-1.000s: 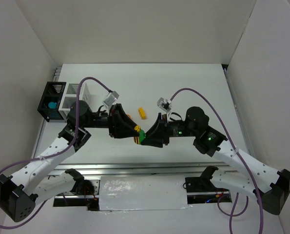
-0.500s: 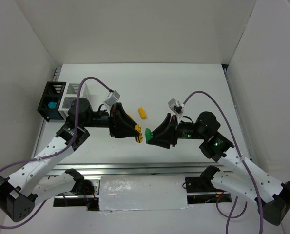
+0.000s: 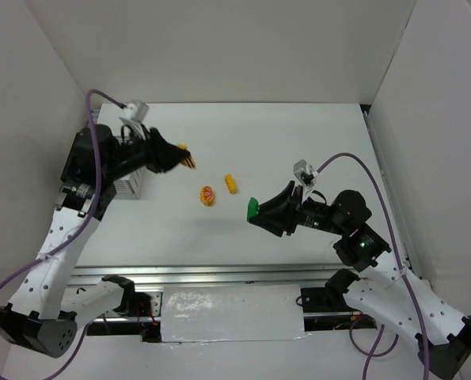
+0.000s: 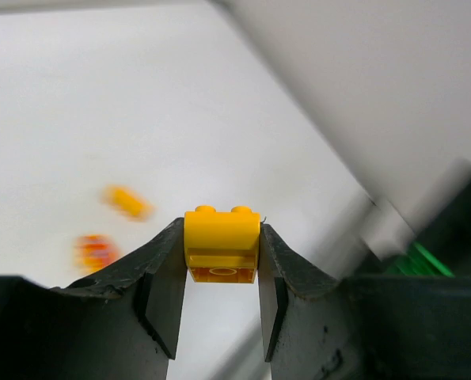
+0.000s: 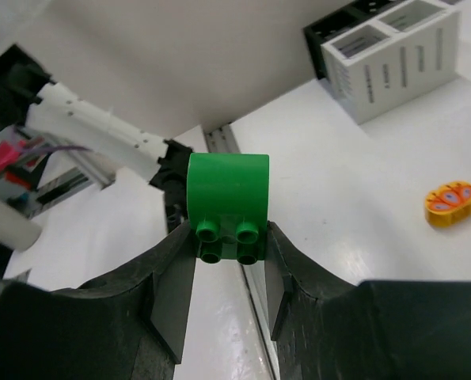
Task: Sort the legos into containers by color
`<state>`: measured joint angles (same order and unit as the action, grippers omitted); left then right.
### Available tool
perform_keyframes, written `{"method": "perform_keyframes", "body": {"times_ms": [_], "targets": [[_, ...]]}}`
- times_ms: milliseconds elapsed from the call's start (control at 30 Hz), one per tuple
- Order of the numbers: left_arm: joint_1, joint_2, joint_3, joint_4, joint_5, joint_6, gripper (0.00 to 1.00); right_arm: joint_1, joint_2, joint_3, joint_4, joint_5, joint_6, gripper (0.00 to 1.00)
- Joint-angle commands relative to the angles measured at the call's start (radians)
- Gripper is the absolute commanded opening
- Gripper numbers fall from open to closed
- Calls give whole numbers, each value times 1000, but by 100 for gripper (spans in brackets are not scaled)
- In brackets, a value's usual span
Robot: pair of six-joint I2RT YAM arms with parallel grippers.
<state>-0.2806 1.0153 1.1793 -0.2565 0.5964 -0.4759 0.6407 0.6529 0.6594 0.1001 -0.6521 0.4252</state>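
Note:
The yellow brick in my left gripper turns and swings past the white bin next, over the far end of the black bin [image 5: 338,24].
My left gripper [image 3: 188,160] is shut on a yellow brick [image 4: 222,237] and holds it in the air just right of the containers. My right gripper [image 3: 252,210] is shut on a green brick [image 5: 228,198] and holds it above the table's middle. A yellow brick [image 3: 231,184] and an orange printed round brick [image 3: 207,195] lie on the table between the grippers. The white bin [image 5: 393,59] and the black bin [image 5: 338,24] stand side by side at the far left. In the top view the left arm covers most of them; only part of the white bin [image 3: 129,185] shows.
White walls enclose the table on three sides. A metal rail [image 3: 219,273] runs along the near edge by the arm bases. Purple cables loop above both arms.
The grippers were together at the centre with the yellow and green bricks touching. They have parted: the left swung up and left with the yellow brick, the right drew back right with the green.

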Motion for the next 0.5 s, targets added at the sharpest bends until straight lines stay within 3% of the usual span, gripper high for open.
{"method": "perform_keyframes", "body": {"times_ms": [0, 67, 167, 333, 467], "targets": [[128, 63, 146, -257, -535, 46, 0, -6, -41, -21, -25, 175, 15, 0], [168, 88, 170, -262, -852, 13, 0, -6, -44, -33, -30, 263, 36, 0], [266, 144, 160, -172, -1069, -88, 0, -6, -32, -49, -33, 279, 56, 0], [356, 195, 30, 246, -1176, -98, 0, -4, -7, -92, 30, 220, 76, 0], [406, 354, 100, 370, -1239, -31, 0, -4, -4, -109, 44, 209, 92, 0]]}}
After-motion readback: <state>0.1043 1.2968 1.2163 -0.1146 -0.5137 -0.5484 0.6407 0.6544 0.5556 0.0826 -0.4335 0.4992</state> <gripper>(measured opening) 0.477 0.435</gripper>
